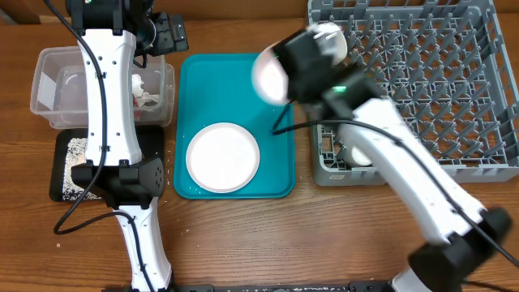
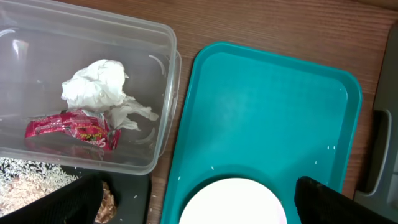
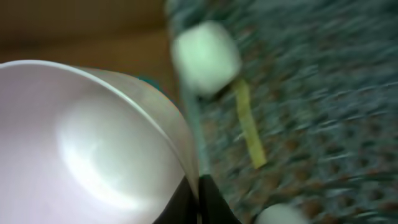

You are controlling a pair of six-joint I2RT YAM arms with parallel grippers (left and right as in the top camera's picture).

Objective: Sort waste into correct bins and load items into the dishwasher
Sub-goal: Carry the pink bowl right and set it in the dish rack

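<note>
My right gripper should move over the rack first, then tilt and bring the bowl down, to reach open space (image 1: 381, 52) (image 3: 285, 68) beside the white cup.
My right gripper (image 3: 199, 200) is shut on the rim of a small white bowl (image 3: 93, 143), holding it tilted in the air. Seen from overhead, the bowl (image 1: 268, 75) hangs over the teal tray's (image 1: 235, 73) right side, beside the grey dishwasher rack (image 1: 422, 89). The blurred right wrist view shows a white cup (image 3: 205, 57) and a yellow spoon (image 3: 250, 134) in the rack. My left gripper (image 2: 208, 210) is open and empty, high above the clear tub's right edge, beside the teal tray. The clear tub (image 2: 168, 74) holds crumpled paper (image 2: 96, 87) and a red wrapper (image 2: 71, 129).
The black tray (image 1: 61, 174), in front of the clear tub (image 1: 49, 89), holds white rice (image 2: 25, 171) and brown crumbs (image 2: 107, 199). A white dish (image 1: 357, 154) sits in the rack's near left corner. My left arm stretches over the tub and black tray.
</note>
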